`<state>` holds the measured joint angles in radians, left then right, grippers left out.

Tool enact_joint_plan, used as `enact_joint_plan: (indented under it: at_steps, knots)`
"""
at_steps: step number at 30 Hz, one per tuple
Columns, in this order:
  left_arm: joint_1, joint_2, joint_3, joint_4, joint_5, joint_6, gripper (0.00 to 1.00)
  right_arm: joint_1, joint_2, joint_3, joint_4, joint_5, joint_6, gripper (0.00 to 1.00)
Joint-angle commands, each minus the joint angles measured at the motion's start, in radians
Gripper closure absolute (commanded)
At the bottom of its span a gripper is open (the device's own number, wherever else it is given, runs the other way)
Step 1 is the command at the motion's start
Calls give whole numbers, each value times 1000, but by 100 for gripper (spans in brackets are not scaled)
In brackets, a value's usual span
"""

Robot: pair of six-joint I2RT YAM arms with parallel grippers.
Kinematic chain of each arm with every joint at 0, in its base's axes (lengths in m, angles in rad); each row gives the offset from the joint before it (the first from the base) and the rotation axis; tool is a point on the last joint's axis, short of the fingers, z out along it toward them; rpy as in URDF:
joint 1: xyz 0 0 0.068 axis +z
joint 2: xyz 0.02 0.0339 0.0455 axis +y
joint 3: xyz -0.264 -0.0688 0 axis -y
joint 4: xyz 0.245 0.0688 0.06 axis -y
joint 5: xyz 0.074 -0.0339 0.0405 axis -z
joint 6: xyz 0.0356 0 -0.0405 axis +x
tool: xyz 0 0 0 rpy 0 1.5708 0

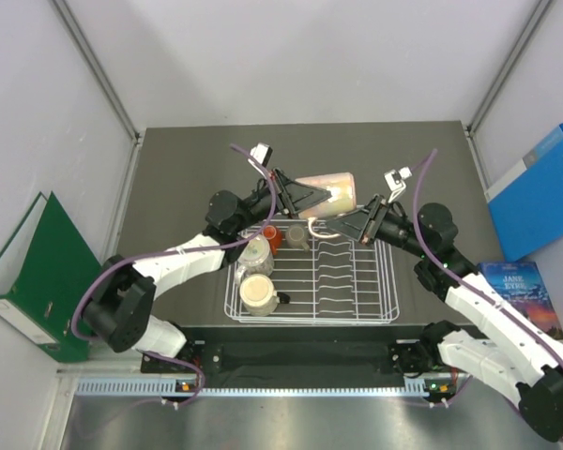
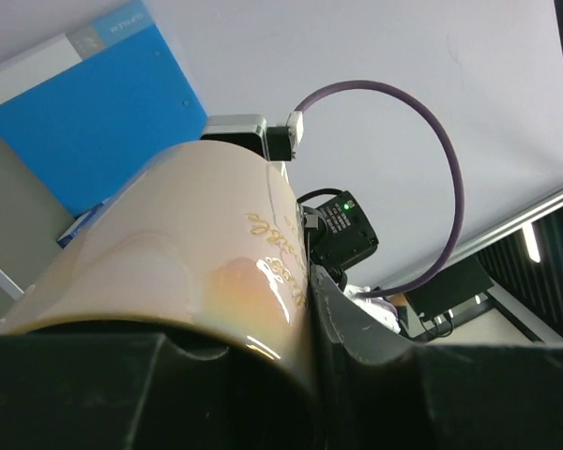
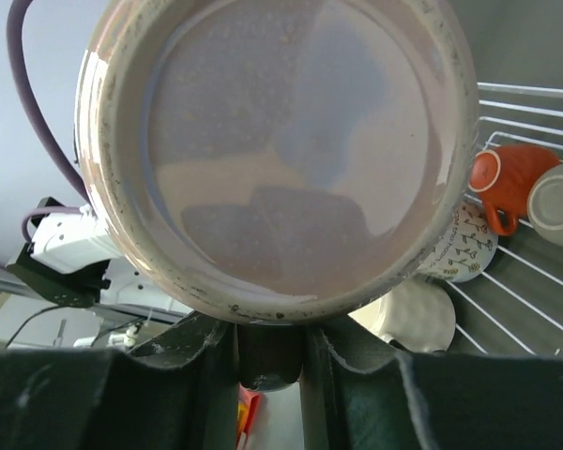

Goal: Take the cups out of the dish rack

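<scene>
The left gripper next needs to turn downward, lower the mug onto the bare tabletop beyond the rack's far edge (image 1: 244, 177), and let go, because the mug hangs sideways.
The pinkish-beige mug (image 1: 327, 191) hangs on its side in the air above the far edge of the white wire dish rack (image 1: 357, 286). My left gripper (image 1: 302, 195) is shut on its body from the left, and its gold lettering is a small patch in the left wrist view (image 2: 197, 253). My right gripper (image 1: 350, 223) is shut on the mug's handle from the right; the mug's round base (image 3: 281, 150) faces that camera. In the rack stand the cream mug (image 1: 258, 293), the speckled mug (image 1: 256, 251), the red-orange cup (image 1: 272, 236) and the tan cup (image 1: 296, 235).
A green binder (image 1: 38, 272) leans at the left wall. A blue folder (image 1: 535, 192) and a book (image 1: 525, 295) lie at the right. The rack's right part holds bare wavy slots (image 3: 535, 281). The dark table (image 1: 188, 169) reaches to the back wall.
</scene>
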<state>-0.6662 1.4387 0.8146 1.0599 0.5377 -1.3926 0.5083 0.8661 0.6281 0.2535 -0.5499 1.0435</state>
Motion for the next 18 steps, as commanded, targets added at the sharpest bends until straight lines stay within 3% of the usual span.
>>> enact_joint_plan:
  at_steps: [1,4,5,7,8,10,11,16,18]
  knots:
    - [-6,14,52,80,28,-25,100,6,-35,83,58,-35,-106,100]
    - [-4,8,63,34,33,-6,100,6,-52,126,-44,-15,-163,88]
    - [-3,3,70,-35,27,4,100,6,-64,140,-75,-5,-181,65]
    - [-1,-23,84,-124,18,62,100,6,-76,186,-182,34,-242,48]
    - [2,-35,99,-238,12,87,100,6,-88,205,-218,51,-266,27]
    - [2,-66,119,-345,-22,168,100,7,-101,258,-305,106,-330,6]
    - [2,-70,139,-429,-33,214,100,6,-114,275,-383,129,-350,0]
    - [14,-72,176,-543,-71,273,100,6,-139,366,-545,298,-454,0]
    - [23,-66,236,-692,-106,342,100,6,-148,386,-632,394,-464,0]
